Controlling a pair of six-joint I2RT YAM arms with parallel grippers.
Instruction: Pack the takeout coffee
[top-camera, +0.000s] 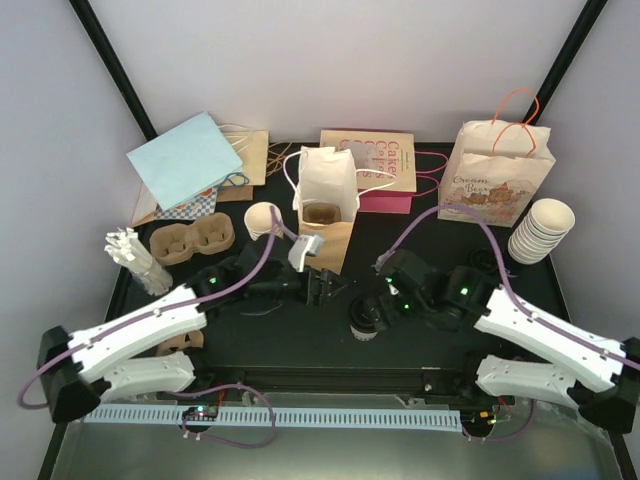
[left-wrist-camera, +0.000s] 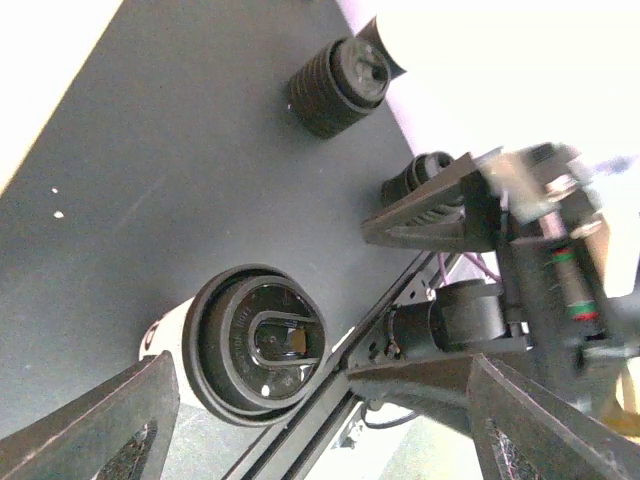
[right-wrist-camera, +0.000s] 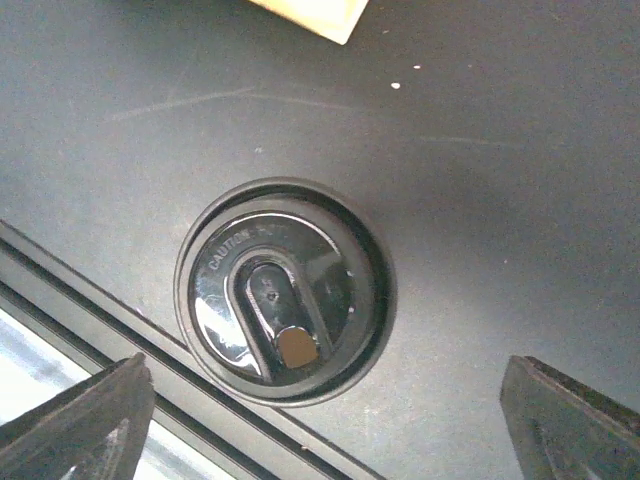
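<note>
I should move my right gripper to the left in the top view next and lower it around the lidded cup (left-wrist-camera: 258, 342), because the cup is below my gripper on that side.
The takeout coffee (top-camera: 364, 322) is a small cream cup capped with a round black lid, standing upright on the black table near the front rail. In the right wrist view the lid (right-wrist-camera: 285, 290) lies directly below the camera, and my right gripper (right-wrist-camera: 325, 420) is open, its fingers wide on either side and clear of it. My left gripper (left-wrist-camera: 320, 430) is open too, and the lidded cup (left-wrist-camera: 258, 342) stands just beyond its left finger (left-wrist-camera: 120, 425), untouched. From above, the left gripper (top-camera: 322, 290) sits to the cup's upper left and the right gripper (top-camera: 380, 303) hangs just above the cup.
A white paper bag (top-camera: 325, 190) stands open behind the grippers. A brown pulp carrier (top-camera: 192, 240) and a stack of cream cups (top-camera: 263, 218) lie at the left, another stack of cups (top-camera: 540, 230) at the right. Printed bags (top-camera: 495, 175) line the back. The metal rail (top-camera: 330, 375) runs along the front.
</note>
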